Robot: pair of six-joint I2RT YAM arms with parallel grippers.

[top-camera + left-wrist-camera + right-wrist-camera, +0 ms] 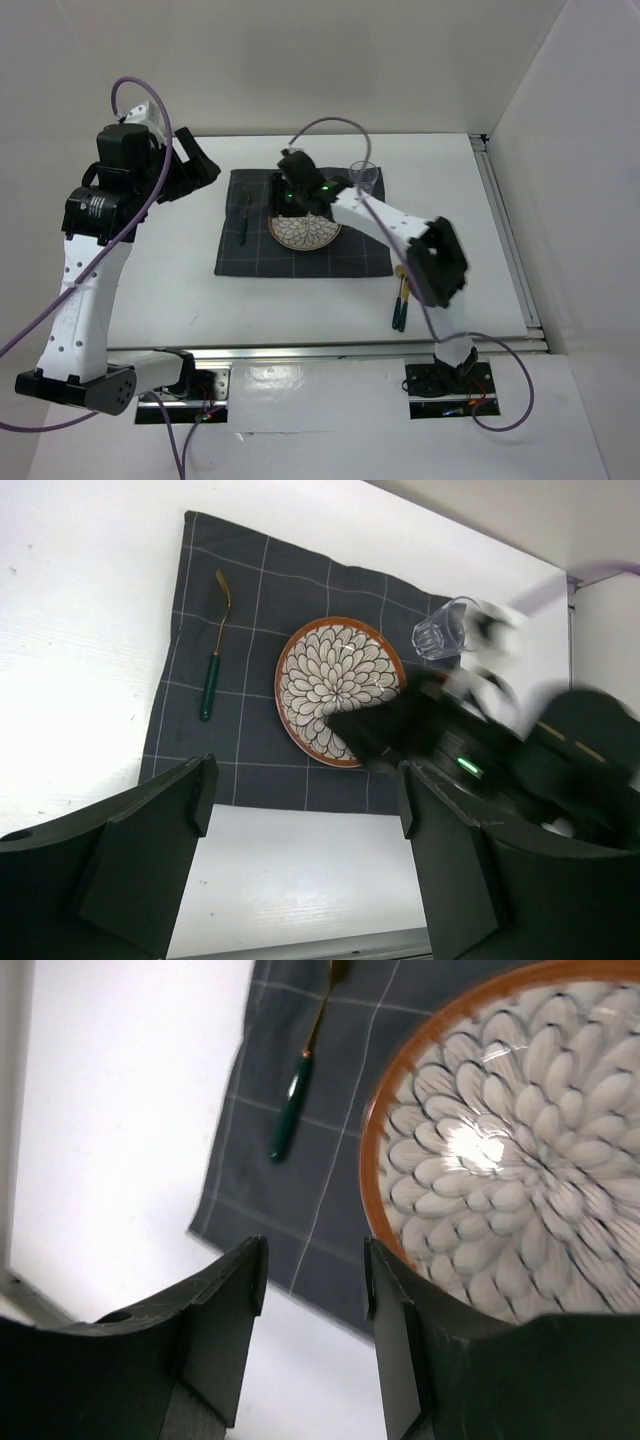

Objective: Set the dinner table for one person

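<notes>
The robot's right gripper will move back, toward the right in the top view, and down onto the utensil's green handle on the plate side, because that utensil lies off the mat point(240, 255).
The white dinner table point(170, 300) carries a dark grey grid mat point(240, 255). On the mat lie a flower-patterned plate with a brown rim point(305, 234) and, to its left, a gold utensil with a green handle point(245, 218). A clear glass point(366, 176) stands at the mat's far right corner. My right gripper point(295, 190) hovers open and empty over the plate's far left edge; its view shows the plate point(510, 1160) and the utensil point(295, 1110). My left gripper point(200, 165) is raised left of the mat, open and empty, looking down on the plate point(335, 690).
Green-handled gold utensils point(400, 300) lie on the bare table right of the mat, by the right arm. Walls close the table's back and sides. A metal rail runs along the near edge point(330, 350).
</notes>
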